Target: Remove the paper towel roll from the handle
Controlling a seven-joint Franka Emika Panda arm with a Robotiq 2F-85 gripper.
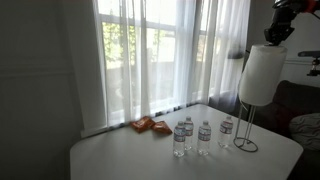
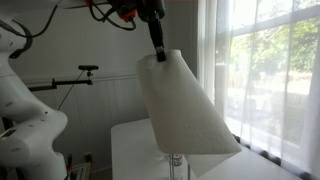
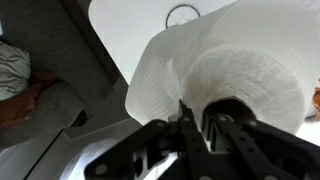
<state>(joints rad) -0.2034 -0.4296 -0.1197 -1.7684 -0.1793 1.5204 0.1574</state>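
My gripper should next lift the roll (image 1: 262, 72) clear of the rod, carry it aside and lower it to release, because the roll is still held high above the stand by my gripper and not yet over the spot where it will be set down.
The paper towel roll (image 1: 262, 72) is a big white cylinder hanging tilted above the table, and it fills the middle of an exterior view (image 2: 185, 105). My gripper (image 1: 281, 28) is shut on its top rim, with one finger in the core and one outside, as the wrist view shows (image 3: 205, 125). The handle (image 1: 246, 128) is a thin metal rod on a wire ring base, standing on the table right under the roll. I cannot tell whether its tip is still inside the roll. The ring base shows past the roll in the wrist view (image 3: 183, 14).
Several small clear water bottles (image 1: 190, 135) stand on the white table (image 1: 130, 158) next to the handle, and one shows under the roll (image 2: 176, 165). Two orange packets lie near the curtained window. A white robot arm (image 2: 25, 115) and a stand (image 2: 82, 72) are beside the table.
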